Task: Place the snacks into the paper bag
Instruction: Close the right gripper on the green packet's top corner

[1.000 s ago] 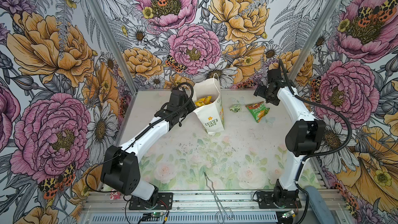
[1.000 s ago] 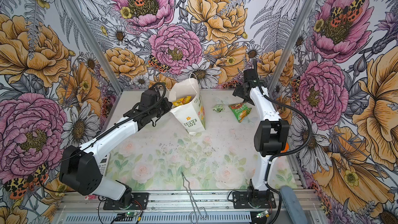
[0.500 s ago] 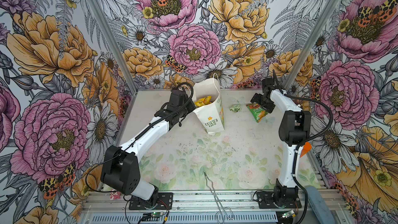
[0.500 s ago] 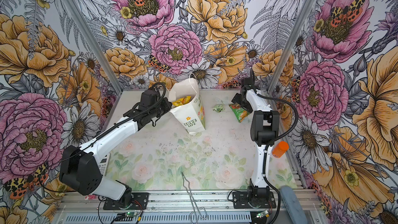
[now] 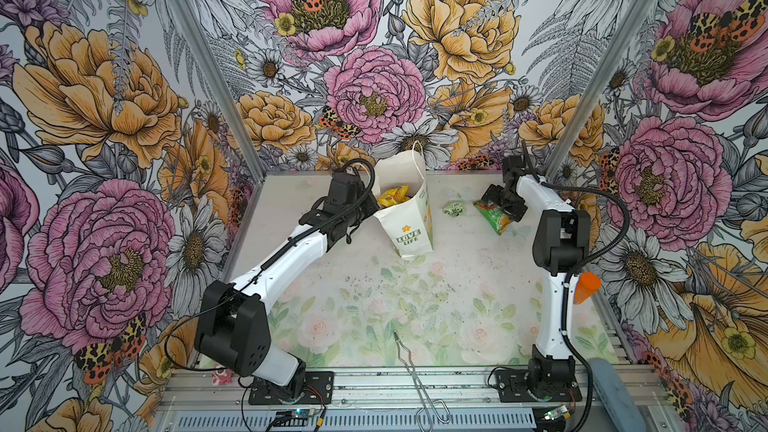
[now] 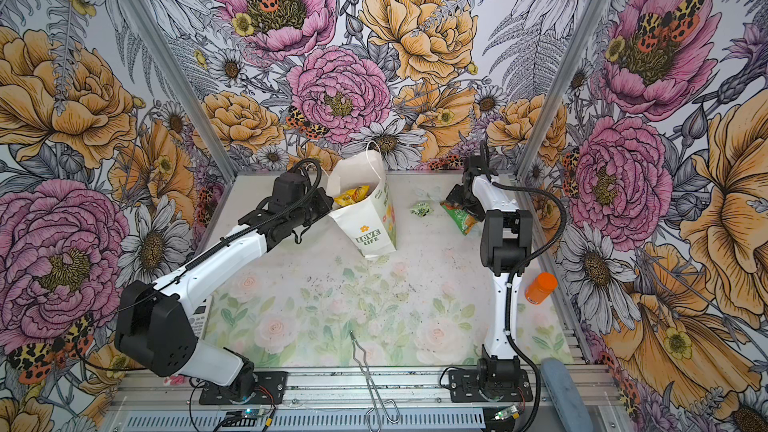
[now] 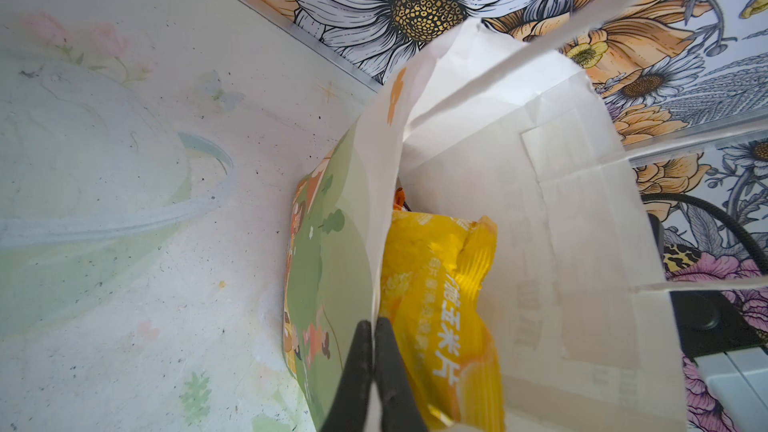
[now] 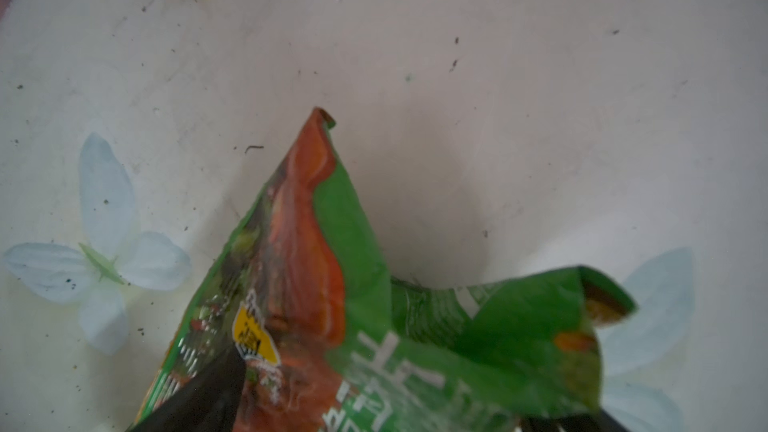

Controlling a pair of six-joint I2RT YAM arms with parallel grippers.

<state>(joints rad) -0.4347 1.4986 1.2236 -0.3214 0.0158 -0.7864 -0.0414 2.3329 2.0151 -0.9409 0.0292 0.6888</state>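
I will keep my right gripper low over the green-and-orange snack packet and close its fingers across the printed middle next, since one finger is already on each side.
The white paper bag [image 5: 409,226] [image 6: 368,230] printed "LOVE LIFE" stands at the back of the table. My left gripper [image 5: 371,211] [image 7: 376,334] is shut on its rim and holds the mouth wide. A yellow snack [image 5: 392,196] [image 7: 440,305] lies inside the bag. To the right, a green-and-orange snack [image 5: 494,220] [image 8: 353,284] lies on the table. My right gripper [image 5: 505,205] [image 8: 386,392] is down over it, open, with a finger on each side of the packet. A tiny green snack [image 5: 454,209] [image 6: 421,209] lies between the bag and that packet.
An orange bottle [image 5: 585,286] [image 6: 540,286] stands by the right wall, beside the right arm. Metal tongs [image 5: 409,363] lie at the front edge. A white calculator [image 6: 199,317] shows partly behind the left arm. The back wall is close behind bag and snacks.
My right arm has folded in and its gripper has come down from behind the green-and-orange snack onto it. The orange bottle is now uncovered. The left arm and bag have not moved.
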